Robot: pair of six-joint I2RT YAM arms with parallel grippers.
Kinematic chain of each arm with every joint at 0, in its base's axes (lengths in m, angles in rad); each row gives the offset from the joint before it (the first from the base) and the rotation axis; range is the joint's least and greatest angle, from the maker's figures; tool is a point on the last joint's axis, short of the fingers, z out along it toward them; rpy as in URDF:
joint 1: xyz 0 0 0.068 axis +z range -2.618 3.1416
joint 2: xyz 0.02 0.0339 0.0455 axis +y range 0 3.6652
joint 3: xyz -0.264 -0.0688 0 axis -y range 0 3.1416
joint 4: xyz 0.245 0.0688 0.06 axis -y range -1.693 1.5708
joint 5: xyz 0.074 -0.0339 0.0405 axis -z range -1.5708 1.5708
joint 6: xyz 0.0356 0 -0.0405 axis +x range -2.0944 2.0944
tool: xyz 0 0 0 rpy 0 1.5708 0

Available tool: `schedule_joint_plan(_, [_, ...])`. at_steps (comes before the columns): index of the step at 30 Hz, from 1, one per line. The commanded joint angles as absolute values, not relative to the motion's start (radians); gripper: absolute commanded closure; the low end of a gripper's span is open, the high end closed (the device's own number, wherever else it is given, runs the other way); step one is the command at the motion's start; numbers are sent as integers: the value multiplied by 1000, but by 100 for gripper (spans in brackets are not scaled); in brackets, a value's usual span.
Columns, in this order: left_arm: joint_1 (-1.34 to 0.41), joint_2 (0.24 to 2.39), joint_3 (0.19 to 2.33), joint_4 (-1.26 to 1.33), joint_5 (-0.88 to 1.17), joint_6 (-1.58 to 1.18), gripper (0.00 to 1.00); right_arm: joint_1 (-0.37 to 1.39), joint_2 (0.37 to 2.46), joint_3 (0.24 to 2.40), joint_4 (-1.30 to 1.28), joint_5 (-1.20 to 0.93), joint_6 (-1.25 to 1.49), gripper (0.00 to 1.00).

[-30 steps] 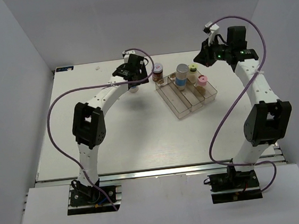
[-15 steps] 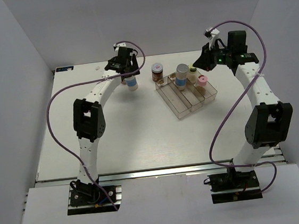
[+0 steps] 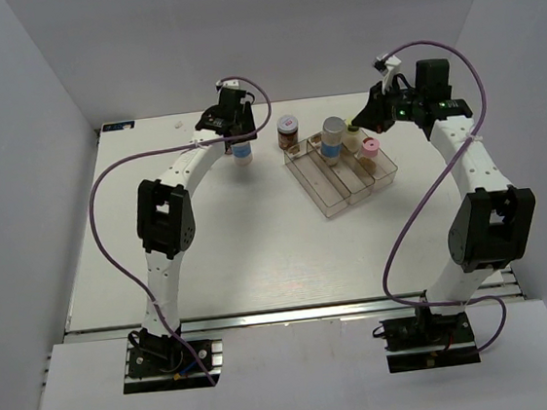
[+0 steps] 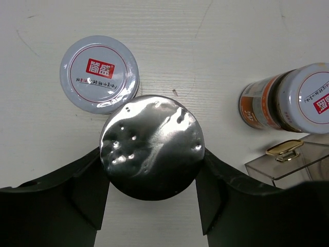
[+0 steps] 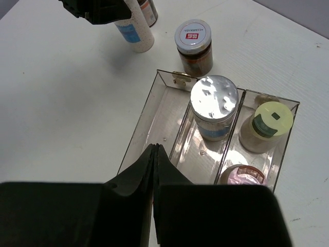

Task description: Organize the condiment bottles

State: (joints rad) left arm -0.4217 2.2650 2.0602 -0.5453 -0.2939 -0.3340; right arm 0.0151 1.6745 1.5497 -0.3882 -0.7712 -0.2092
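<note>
The empty near end of the tray's middle section lies right of my left gripper in the top view, so next the gripper needs to carry the bottle across and release it there.
My left gripper (image 3: 232, 129) is shut on a silver-capped white-blue bottle (image 3: 241, 154) at the back of the table; in the left wrist view its silver cap (image 4: 151, 139) sits between the fingers (image 4: 87, 190). One brown jar (image 4: 99, 73) stands just beyond it, another (image 3: 288, 131) beside the tray. The clear tray (image 3: 324, 198) holds a second silver-capped bottle (image 5: 213, 105) in the middle compartment, and the yellow-green-capped bottle (image 5: 267, 126) and pink-capped bottle (image 5: 241, 175) in the right one. My right gripper (image 5: 155, 150) is shut and empty above the tray.
The tray's left compartment (image 5: 159, 110) has no bottle in it. A gold latch (image 4: 284, 150) sits on the tray's far edge. The table's back wall is close behind both grippers.
My left gripper has moved left and back to the white-blue bottle, away from the brown jar by the tray. My right gripper has shifted slightly left over the tray.
</note>
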Motion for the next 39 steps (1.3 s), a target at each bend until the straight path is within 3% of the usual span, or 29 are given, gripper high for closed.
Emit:
schedule_joint_plan(1, [-422, 2229, 2046, -486, -259, -307, 61, 12, 1638, 1537, -374, -802, -199, 98])
schedule_joint_plan(4, [-422, 2207, 2023, -479, -252, -295, 75, 12, 1628, 1514, -376, -811, -196, 98])
schedule_joint_plan(11, [-423, 2027, 1864, -450, -91, -253, 90, 12, 1588, 1470, -374, -825, -209, 99])
schedule_joint_plan(15, [-423, 1875, 1692, -414, 51, -219, 92, 12, 1585, 1465, -374, -828, -206, 99])
schedule_joint_plan(25, [-442, 1631, 1491, -394, 501, -169, 93, 12, 1575, 1474, -361, -819, -186, 98])
schedule_joint_plan(31, [-528, 1661, 1560, -391, 574, -172, 96, 11, 1562, 1473, -338, -795, -152, 98])
schedule_joint_plan(39, [-652, 1851, 1807, -387, 523, -172, 96, -55, 1497, 1430, -295, -723, -106, 99])
